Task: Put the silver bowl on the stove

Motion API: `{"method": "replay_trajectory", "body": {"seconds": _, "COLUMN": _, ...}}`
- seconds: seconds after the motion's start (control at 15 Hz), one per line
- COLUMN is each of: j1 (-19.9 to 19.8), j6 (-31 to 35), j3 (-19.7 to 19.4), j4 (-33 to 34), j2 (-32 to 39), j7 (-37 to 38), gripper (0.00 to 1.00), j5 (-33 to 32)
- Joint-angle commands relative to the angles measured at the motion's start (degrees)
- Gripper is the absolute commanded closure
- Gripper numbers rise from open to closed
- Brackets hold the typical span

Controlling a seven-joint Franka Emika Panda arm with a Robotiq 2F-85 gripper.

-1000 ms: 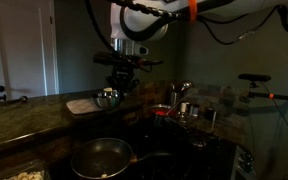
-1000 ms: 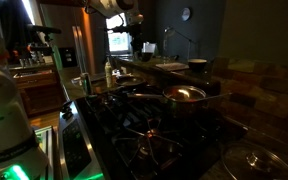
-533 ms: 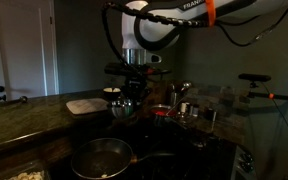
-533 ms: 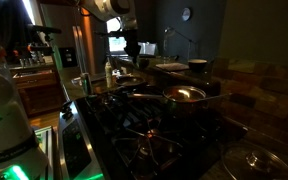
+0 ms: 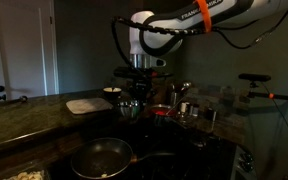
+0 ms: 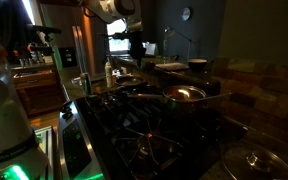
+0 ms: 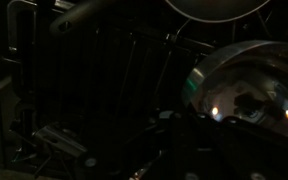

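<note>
My gripper lowers away from the frying pan next and toward the open grates (image 5: pixel 149 136) beside its handle, because the silver bowl still hangs above the stove.
My gripper (image 5: pixel 134 96) is shut on the rim of the silver bowl (image 5: pixel 132 106) and holds it well above the far part of the black stove (image 5: pixel 179 152). In the wrist view the shiny bowl (image 7: pixel 249 85) hangs at the right above the dark stove grates (image 7: pixel 114 70), with my gripper (image 7: pixel 206 125) a dark shape at its edge. In the darker exterior view the gripper (image 6: pixel 134 48) is at the far end of the stove (image 6: pixel 154 125), and the bowl is hard to make out there.
A wide frying pan (image 5: pixel 102 157) sits on the front of the stove; it also shows in the wrist view (image 7: pixel 214 8). A white board (image 5: pixel 84 104) and a small white bowl (image 5: pixel 111 91) lie on the stone countertop. Metal containers (image 5: pixel 189 108) stand behind the stove. A silver saucepan with red contents (image 6: pixel 187 94) rests on a burner.
My gripper has carried the silver bowl to the right, from over the countertop by the white board to over the stove, and slightly lower.
</note>
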Motion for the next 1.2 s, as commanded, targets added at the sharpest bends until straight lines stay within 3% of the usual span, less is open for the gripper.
{"method": "replay_trajectory", "body": {"seconds": 0.0, "j1": -2.13, "j6": 6.14, "j3": -0.24, "j4": -7.46, "j2": -3.07, "j7": -1.32, "gripper": 0.99, "j5": 1.88}}
{"method": "replay_trajectory", "body": {"seconds": 0.47, "j1": -2.98, "j6": 12.78, "j3": 0.19, "j4": -19.09, "j2": -4.36, "j7": 2.42, "gripper": 0.99, "j5": 0.19}}
{"method": "replay_trajectory", "body": {"seconds": 0.6, "j1": -3.81, "j6": 14.91, "j3": -0.34, "j4": -21.31, "j2": -5.01, "j7": 6.66, "gripper": 0.99, "j5": -0.08}}
{"method": "replay_trajectory", "body": {"seconds": 0.8, "j1": -5.60, "j6": 17.35, "j3": -0.99, "j4": -22.71, "j2": -6.43, "j7": 12.89, "gripper": 0.99, "j5": 0.73}}
{"method": "replay_trajectory", "body": {"seconds": 0.87, "j1": -5.10, "j6": 15.20, "j3": -0.32, "j4": -19.86, "j2": -3.38, "j7": 8.97, "gripper": 0.99, "j5": 0.35}}
{"method": "replay_trajectory", "body": {"seconds": 1.13, "j1": -5.95, "j6": 17.64, "j3": -0.62, "j4": -19.75, "j2": -2.69, "j7": 10.28, "gripper": 0.99, "j5": -0.34}}
